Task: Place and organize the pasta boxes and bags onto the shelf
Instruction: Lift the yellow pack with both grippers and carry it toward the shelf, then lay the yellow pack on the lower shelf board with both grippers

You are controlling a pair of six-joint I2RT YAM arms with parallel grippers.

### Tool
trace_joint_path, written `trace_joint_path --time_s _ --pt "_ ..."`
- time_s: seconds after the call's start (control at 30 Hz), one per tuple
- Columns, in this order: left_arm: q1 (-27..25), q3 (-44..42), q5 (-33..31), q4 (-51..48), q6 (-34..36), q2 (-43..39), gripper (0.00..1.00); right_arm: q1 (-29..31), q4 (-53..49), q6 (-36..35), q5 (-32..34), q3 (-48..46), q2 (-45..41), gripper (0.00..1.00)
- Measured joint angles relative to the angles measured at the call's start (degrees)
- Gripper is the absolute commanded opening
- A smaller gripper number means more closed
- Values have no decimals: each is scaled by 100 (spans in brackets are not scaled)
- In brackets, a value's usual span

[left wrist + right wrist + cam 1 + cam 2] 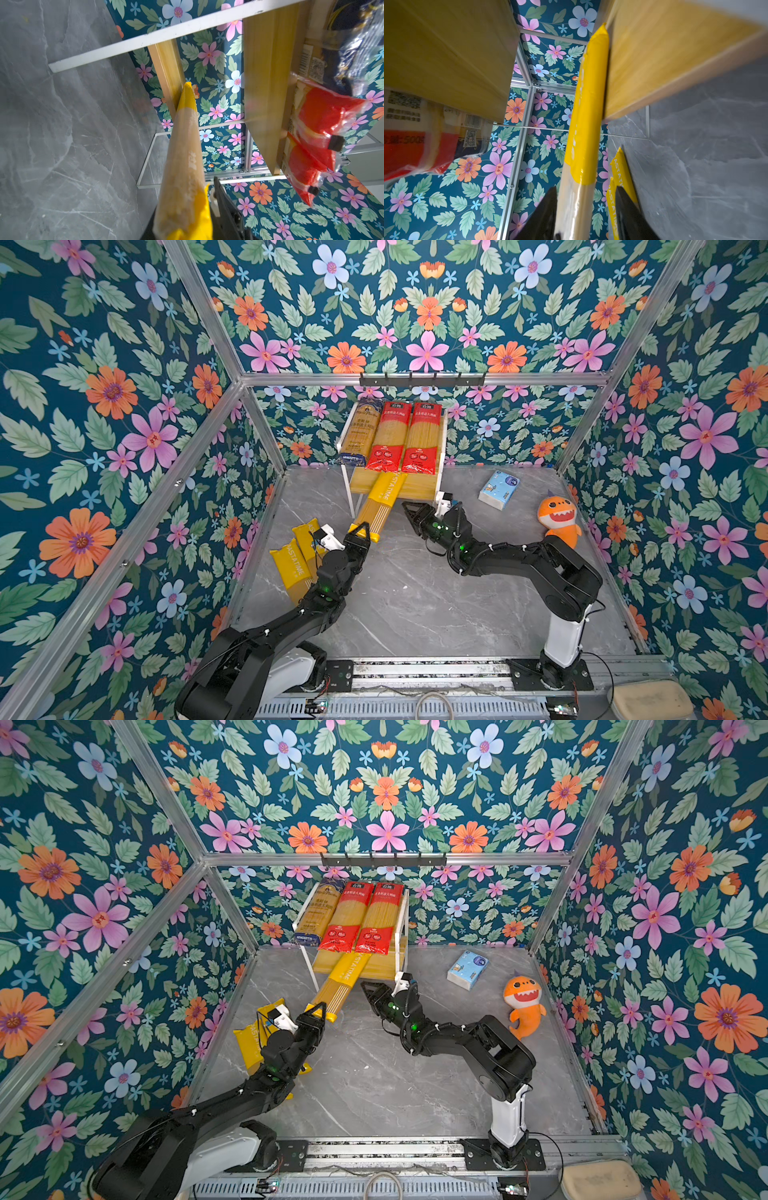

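The robot's left gripper needs to move outward beneath the navy pack next and release the yellow pack, whose near end still overhangs, because the lower board (362,480) (168,74) lies outward of the gripper.
The shelf (419,486) stands at the back centre. Its upper board carries a navy pasta pack (360,431) and two red ones (388,435) (423,433). A yellow pack (380,502) (343,984) slants from the lower board up to my left gripper. My left gripper (360,531) (318,1011) is shut on its near end; one black finger (224,207) shows beside it. My right gripper (409,510) (585,189) is open just right of that pack. In the right wrist view the pack's clear middle shows between the spread fingers. Two more yellow packs (291,560) lie on the table at the left.
A blue-and-white tissue pack (498,489) and an orange shark plush (559,520) sit at the right back of the grey marble table. A black hook rail (422,379) hangs above the shelf. Floral walls close in on three sides.
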Motion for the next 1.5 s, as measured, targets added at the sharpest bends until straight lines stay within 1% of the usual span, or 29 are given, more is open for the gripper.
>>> trace_joint_path --time_s 0.23,0.37,0.5,0.67,0.87,1.1,1.13,1.27,1.4,1.47,1.5 --pt "37 446 -337 66 122 588 0 24 151 26 -24 -793 -363 47" --pt "85 892 -522 273 186 1233 0 76 243 59 -42 -1215 -522 47" --pt "173 1331 -560 455 195 1834 0 111 254 79 -37 -1504 -640 46" --pt "367 1821 -533 579 293 2385 0 122 273 68 -20 -1633 -785 47" --pt "603 2269 -470 616 319 2846 0 181 271 -22 -20 -1670 -855 46" --pt "741 2424 -323 813 280 3147 0 267 310 -39 -20 -1751 -857 46" --pt "750 2422 -313 852 273 3167 0 273 308 -39 -20 -1764 -861 46" --pt "787 2409 -258 911 271 3185 7 280 310 -61 -17 -1799 -898 46" --pt "813 2435 -212 890 295 3182 10 299 306 -83 -15 -1794 -905 46" --pt "831 2446 -177 866 299 3182 14 317 306 -85 -15 -1788 -905 46" --pt "835 2446 -175 866 302 3182 19 328 302 -87 -15 -1781 -905 46"
